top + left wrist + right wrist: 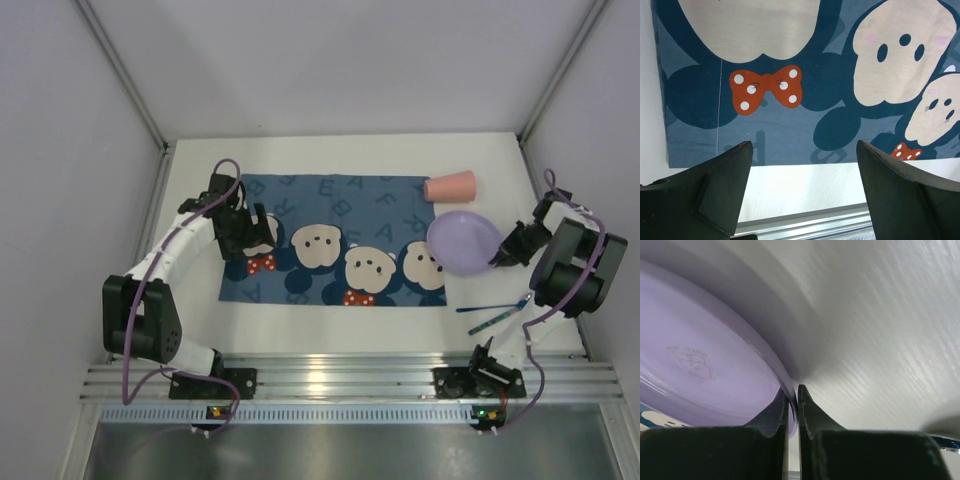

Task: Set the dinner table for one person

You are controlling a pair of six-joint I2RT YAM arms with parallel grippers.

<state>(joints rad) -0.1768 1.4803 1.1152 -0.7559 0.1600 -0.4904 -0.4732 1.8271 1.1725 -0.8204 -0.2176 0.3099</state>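
The plate (463,241) is mostly off the end of the placemat, so my right gripper will lift it over the empty middle of the placemat and then lower it.
A purple plate (463,241) sits at the right end of the blue bear placemat (340,215), partly over its edge. My right gripper (497,258) is shut on the plate's right rim. In the right wrist view its fingers (791,389) pinch the thin rim, and the plate's (700,365) stamped upper face shows, tilted above the white dinner table (880,315). My left gripper (248,235) hangs open over the placemat's left part. In the left wrist view its jaws (805,145) stand wide apart with nothing between them, above the placemat's (790,125) near edge.
A pink cup (450,186) lies on its side at the placemat's far right corner. Two thin utensils, one blue (495,306) and one green (497,320), lie on the table (330,335) near the right arm's base. White walls close in both sides.
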